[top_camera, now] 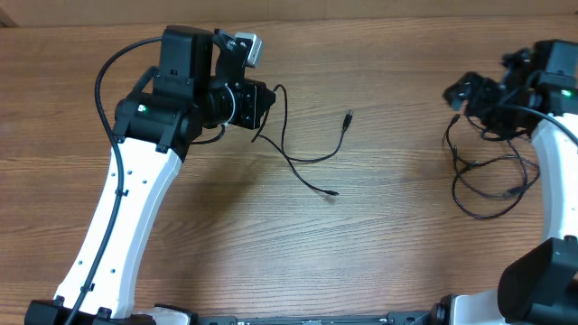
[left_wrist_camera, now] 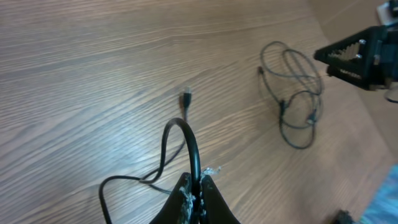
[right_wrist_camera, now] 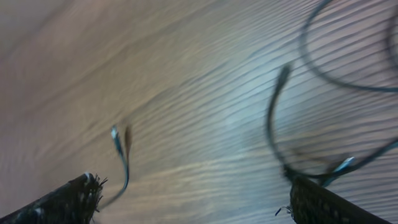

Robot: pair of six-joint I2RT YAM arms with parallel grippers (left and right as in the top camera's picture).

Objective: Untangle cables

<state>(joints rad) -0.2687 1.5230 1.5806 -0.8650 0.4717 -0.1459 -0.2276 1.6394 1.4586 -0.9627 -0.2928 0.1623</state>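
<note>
My left gripper should next swing to the right in the overhead view toward the far plug (top_camera: 349, 117) (left_wrist_camera: 186, 98) and let go of the cable, because both plugs lie clear of the tangle.
One thin black cable (top_camera: 302, 162) lies at the table's middle, its plugs at the upper right and lower right of its loop. My left gripper (top_camera: 259, 106) is shut on this cable's left end; the left wrist view shows the jaws (left_wrist_camera: 199, 190) pinching the cable (left_wrist_camera: 186, 134), with its plug (left_wrist_camera: 186, 97) lying on the wood beyond. A second cable (top_camera: 488, 176) lies in tangled loops at the right and also shows in the left wrist view (left_wrist_camera: 292, 99). My right gripper (top_camera: 462, 94) is just above that tangle, open (right_wrist_camera: 199, 199), with cable strands (right_wrist_camera: 273, 118) lying on the table below it.
The wooden table (top_camera: 379, 253) fills all views. The left arm's white link (top_camera: 135, 208) slants across the left side. The right arm's base (top_camera: 542, 271) stands at the lower right. The right gripper shows in the left wrist view (left_wrist_camera: 360, 56).
</note>
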